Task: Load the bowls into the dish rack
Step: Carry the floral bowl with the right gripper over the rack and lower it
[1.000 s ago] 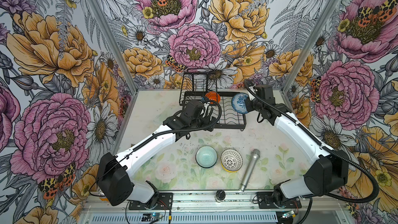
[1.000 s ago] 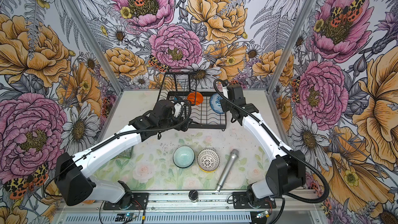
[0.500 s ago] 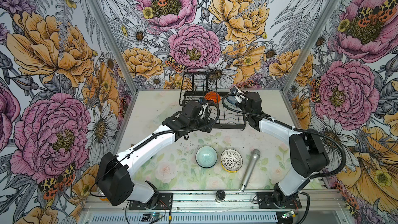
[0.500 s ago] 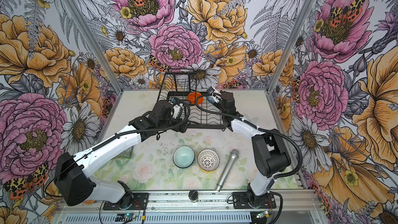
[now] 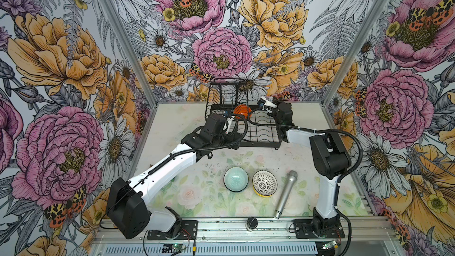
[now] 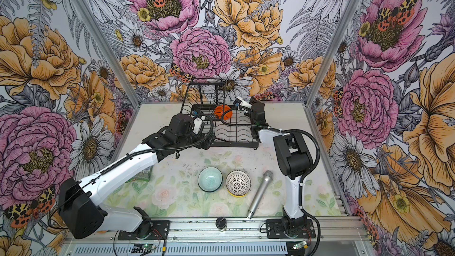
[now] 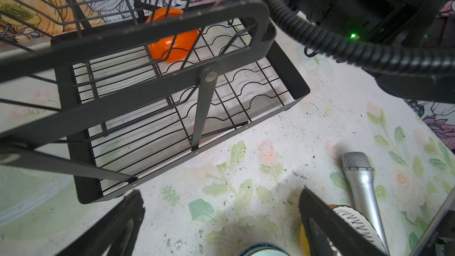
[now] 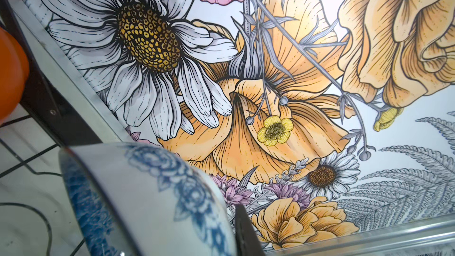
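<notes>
I will move my right gripper toward the orange bowl and down next, and then let go of the side of the floral bowl, because the wire slots [image 8: 35, 173] beside the orange bowl are empty.
The black wire dish rack [image 5: 261, 141] [image 6: 234, 141] stands at the back of the table, with an orange bowl [image 5: 242, 111] [image 7: 172, 43] on edge in its far slots. My right gripper [image 8: 231, 217] is shut on the wall of a blue-and-white floral bowl [image 8: 147, 193], low over the rack's far right side. Its wrist [image 5: 283, 114] hides that bowl in both top views. My left gripper [image 7: 221, 217] hangs open and empty by the rack's near left corner. Near the front sit a teal bowl [image 5: 235, 179] and a lattice bowl [image 5: 264, 182] nested in a yellow bowl [image 7: 304, 235].
A silver microphone [image 5: 286, 193] [image 7: 362, 185] lies slanted just right of the lattice bowl. A small black knob [image 5: 251, 223] sits on the front rail. The right arm's black cable [image 7: 320, 35] loops over the rack's far right part. Flowered walls close in three sides.
The right arm has folded its elbow back and swung its wrist left over the rack's far right corner, turning the floral bowl out of the top views. The left arm has barely moved.
</notes>
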Robot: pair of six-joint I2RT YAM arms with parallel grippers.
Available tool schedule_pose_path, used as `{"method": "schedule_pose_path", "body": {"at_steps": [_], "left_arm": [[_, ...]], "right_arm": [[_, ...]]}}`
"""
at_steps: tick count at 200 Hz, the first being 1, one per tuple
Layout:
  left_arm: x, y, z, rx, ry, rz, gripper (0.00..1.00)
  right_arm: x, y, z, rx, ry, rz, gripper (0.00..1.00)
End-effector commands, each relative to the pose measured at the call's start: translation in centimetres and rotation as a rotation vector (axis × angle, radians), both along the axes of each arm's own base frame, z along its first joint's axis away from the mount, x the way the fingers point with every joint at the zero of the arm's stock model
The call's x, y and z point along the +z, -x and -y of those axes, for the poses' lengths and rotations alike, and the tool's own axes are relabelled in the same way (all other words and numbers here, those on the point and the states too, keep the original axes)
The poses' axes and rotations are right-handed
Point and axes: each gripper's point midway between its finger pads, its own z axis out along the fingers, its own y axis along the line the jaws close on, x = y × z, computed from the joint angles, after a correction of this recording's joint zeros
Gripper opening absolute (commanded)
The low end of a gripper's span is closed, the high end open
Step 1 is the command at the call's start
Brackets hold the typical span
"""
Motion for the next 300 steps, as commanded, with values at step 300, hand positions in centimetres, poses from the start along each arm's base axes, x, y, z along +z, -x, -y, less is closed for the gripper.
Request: {"method": "schedule_pose_path", "body": {"at_steps": [300], "left_arm": [[0.5,0.4,0.6,-0.092,0.012,0.028,0.99]], "right_arm": [[-8.2,-3.4,-3.0,0.201,0.21,-0.082,0.0]]}}
